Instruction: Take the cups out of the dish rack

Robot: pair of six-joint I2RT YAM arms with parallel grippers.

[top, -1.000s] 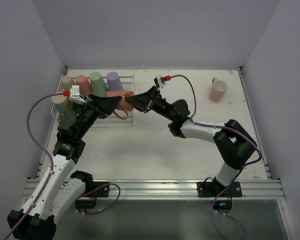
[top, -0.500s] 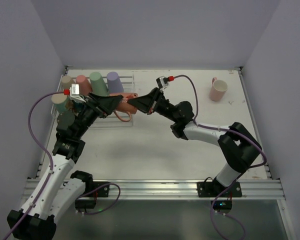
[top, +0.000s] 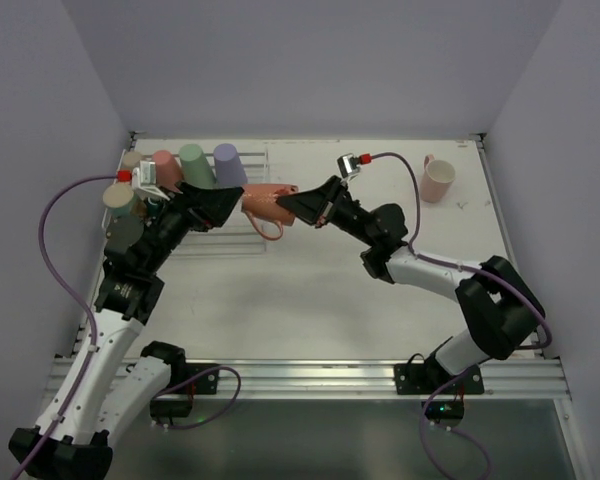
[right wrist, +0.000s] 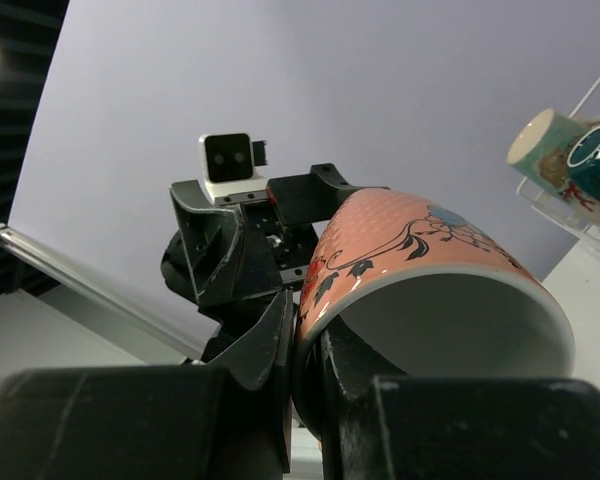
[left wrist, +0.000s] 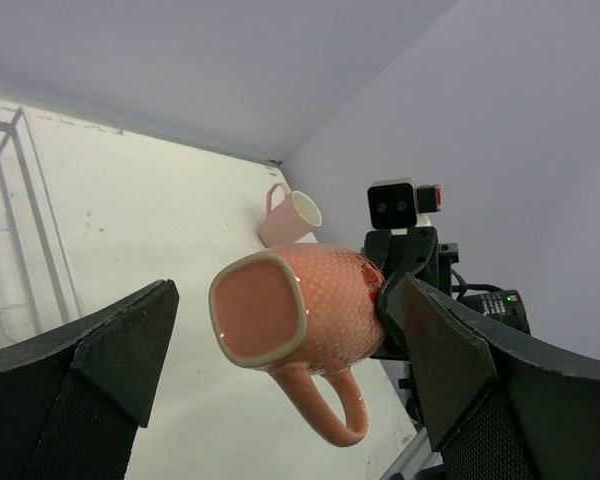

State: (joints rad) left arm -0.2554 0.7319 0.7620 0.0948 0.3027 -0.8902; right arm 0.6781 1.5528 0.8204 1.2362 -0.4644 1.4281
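My right gripper needs to swing toward the pink mug, tip down and lower to the tabletop beside that mug, then let go of it, because there is free space.
A salmon mug with a dotted, floral surface hangs on its side above the table, just right of the dish rack. My right gripper is shut on its rim, one finger inside and one outside. My left gripper stands open around the mug's base end, its fingers apart from it. Several cups remain in the rack: beige, pink, green, lilac, and two more at the left end.
A pink mug stands upright on the table at the far right, also in the left wrist view. White walls close in the table on three sides. A teal floral mug shows in the rack in the right wrist view.
My left gripper has opened and let go of the salmon mug. My right gripper has shut on its rim and carried it a little to the right.
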